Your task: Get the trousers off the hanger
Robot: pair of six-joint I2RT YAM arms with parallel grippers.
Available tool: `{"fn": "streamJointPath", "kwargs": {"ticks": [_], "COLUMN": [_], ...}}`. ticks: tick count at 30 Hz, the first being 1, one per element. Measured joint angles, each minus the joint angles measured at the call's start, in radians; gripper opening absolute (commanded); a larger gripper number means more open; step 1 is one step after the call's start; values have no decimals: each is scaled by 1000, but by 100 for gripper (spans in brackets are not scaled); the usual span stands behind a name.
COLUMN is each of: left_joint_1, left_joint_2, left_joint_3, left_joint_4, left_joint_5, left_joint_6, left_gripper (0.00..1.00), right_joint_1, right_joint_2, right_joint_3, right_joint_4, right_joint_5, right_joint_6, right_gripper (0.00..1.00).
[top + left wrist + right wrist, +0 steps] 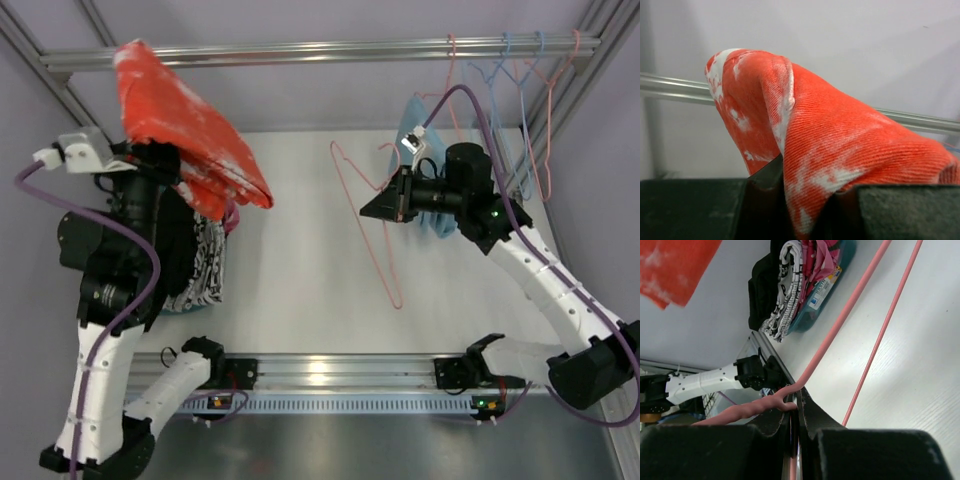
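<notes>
The pink hanger is already bare, so my left gripper will lower the orange-red trousers [185,125] onto the clothes pile below and let go of them there.
The orange-red trousers [185,125] with white blotches hang from my left gripper [150,150], raised high at the left; in the left wrist view the cloth [840,150] is pinched between the jaws. My right gripper [385,205] is shut on the twisted neck of a pink wire hanger [370,230], which hangs bare above the table; in the right wrist view the hanger [840,325] runs up from the closed jaws. The black trousers [760,295] lie in the clothes pile at the left.
A pile of clothes [205,265], black, patterned white and pink on teal, lies at the left of the table. Several empty wire hangers [510,70] hang on the top rail [320,50] at the right. A blue cloth [425,215] sits behind my right gripper.
</notes>
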Motion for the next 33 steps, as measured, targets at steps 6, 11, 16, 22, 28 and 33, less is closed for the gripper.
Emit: {"fn": "streamJointPath", "kwargs": {"ticks": [6, 11, 16, 22, 28, 33], "left_joint_1": [240, 321, 333, 367, 370, 370], "left_joint_2": [-183, -348, -512, -607, -612, -477], "left_joint_3": [-30, -89, -169, -233, -415, -703], "left_joint_4": [-118, -183, -318, -461, -452, -261], "left_joint_5": [-77, -124, -191, -254, -247, -198], "left_joint_6": [20, 111, 262, 415, 534, 603], "left_gripper": [0, 0, 0, 0, 0, 0], "right_joint_1": [0, 0, 0, 0, 0, 0], "right_joint_2": [-73, -134, -179, -191, -185, -183], "right_joint_3": [-2, -36, -39, -27, 13, 33], "right_joint_4": [-40, -74, -119, -167, -204, -249], "right_joint_5": [6, 19, 26, 29, 34, 50], "right_joint_6": [-66, -101, -142, -177, -208, -242], "right_gripper": [0, 0, 0, 0, 0, 0]}}
